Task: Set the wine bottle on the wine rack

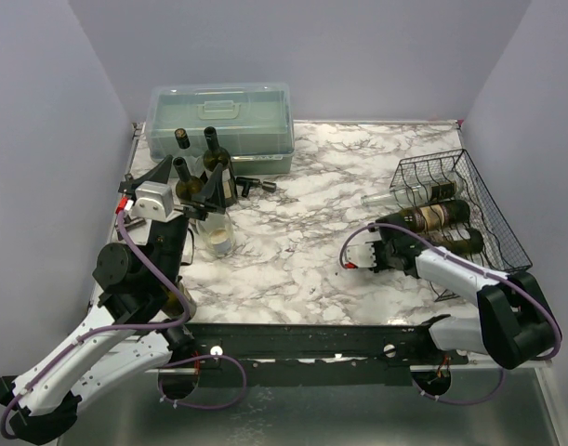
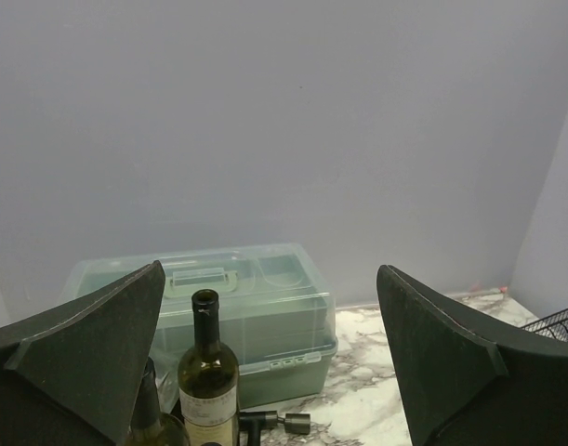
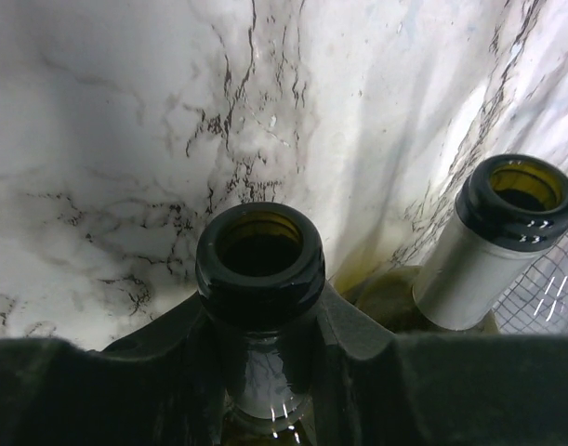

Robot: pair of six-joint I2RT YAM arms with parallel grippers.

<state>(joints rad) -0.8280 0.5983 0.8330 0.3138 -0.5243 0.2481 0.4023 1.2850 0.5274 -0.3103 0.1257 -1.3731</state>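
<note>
I will next move my right gripper gently a little toward the far side of the rack and open it to release the bottle's neck, as the bottle's body already lies across the wires.
The black wire wine rack [image 1: 483,200] stands at the right of the marble table. A clear bottle [image 1: 404,193] and a dark labelled bottle [image 1: 432,216] lie across it. My right gripper [image 1: 369,253] is shut on the neck of a third dark wine bottle [image 1: 460,244], whose body rests at the rack's near side. In the right wrist view its open mouth [image 3: 260,251] sticks out between my fingers [image 3: 358,334], with a neighbouring bottle's neck [image 3: 507,232] to its right. My left gripper [image 1: 186,181] hangs open by the standing bottles [image 1: 216,153], holding nothing.
A translucent grey-green box [image 1: 223,121] with a handle sits at the back left. In front of it are upright bottles [image 2: 207,372], a small black stopper tool [image 2: 274,423] and a clear glass [image 1: 216,237]. Grey walls close in three sides.
</note>
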